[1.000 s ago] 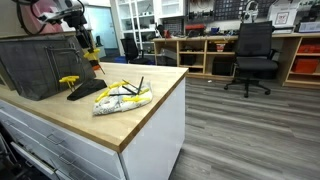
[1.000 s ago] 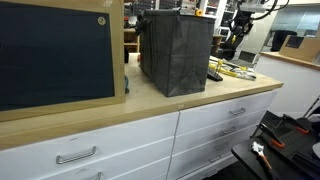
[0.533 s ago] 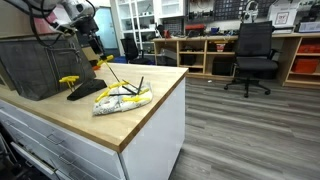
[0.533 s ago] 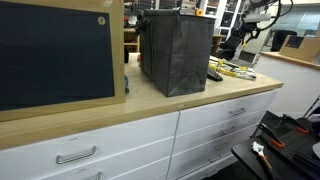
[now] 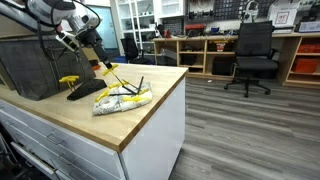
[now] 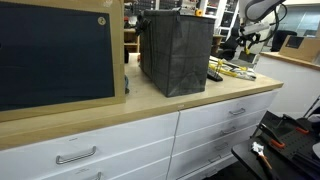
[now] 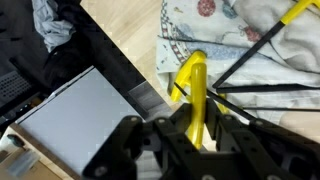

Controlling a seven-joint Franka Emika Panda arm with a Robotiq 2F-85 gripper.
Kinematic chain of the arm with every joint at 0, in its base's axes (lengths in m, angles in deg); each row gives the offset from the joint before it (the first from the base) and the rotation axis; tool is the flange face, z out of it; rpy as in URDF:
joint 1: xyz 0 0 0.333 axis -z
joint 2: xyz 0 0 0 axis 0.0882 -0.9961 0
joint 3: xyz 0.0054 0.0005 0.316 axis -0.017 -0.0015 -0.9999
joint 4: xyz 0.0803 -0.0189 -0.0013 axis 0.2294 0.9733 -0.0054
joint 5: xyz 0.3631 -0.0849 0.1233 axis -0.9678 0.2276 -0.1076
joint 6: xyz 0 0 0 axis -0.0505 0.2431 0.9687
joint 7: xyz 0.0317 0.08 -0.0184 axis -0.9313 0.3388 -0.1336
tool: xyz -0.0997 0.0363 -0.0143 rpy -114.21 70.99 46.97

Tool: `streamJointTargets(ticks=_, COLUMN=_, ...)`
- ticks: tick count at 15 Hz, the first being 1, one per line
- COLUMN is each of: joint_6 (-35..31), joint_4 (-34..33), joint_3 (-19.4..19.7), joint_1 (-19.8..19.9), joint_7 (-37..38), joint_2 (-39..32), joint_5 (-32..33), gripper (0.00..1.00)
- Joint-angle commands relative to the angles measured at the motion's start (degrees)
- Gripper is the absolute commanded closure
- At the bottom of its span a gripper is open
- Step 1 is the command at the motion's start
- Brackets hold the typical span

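The gripper lowers the hook down among the black and yellow rods next and releases it, since the white patterned cloth already holding those rods lies below the gripper.
My gripper is shut on the yellow handle of a hex key, which runs up between the two black fingers. In an exterior view the gripper hangs above the wooden counter, and the yellow-handled hex key slants down from it to a white patterned cloth. In the wrist view the cloth lies just beyond the handle, crossed by thin black and yellow rods. In an exterior view the gripper is small and far behind a black bin.
A black mesh bin stands on the counter close beside the gripper, seen also as the black bin. A flat black object and a small yellow piece lie near it. An office chair stands on the floor.
The arm has leaned over and the gripper has shifted a little away from the bin. The yellow-handled hex key now shows slanting between the gripper and the cloth.
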Motion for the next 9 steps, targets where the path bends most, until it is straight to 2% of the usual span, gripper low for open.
streamJointTargets(ticks=1, joint_6=1.5, joint_4=4.8, joint_3=-0.7, joint_1=-2.4, joint_7=0.8, joint_2=1.6, joint_5=9.1, gripper=0.95)
streamJointTargets(ticks=4, joint_6=1.6, joint_4=9.0, joint_3=-2.2, joint_1=-3.6, joint_7=0.6, joint_2=2.4, joint_5=16.7, gripper=0.95)
streamJointTargets(ticks=9, joint_6=1.4, joint_4=13.1, joint_3=-4.3, joint_1=-4.0, joint_7=0.1, joint_2=2.8, joint_5=23.6, gripper=0.95)
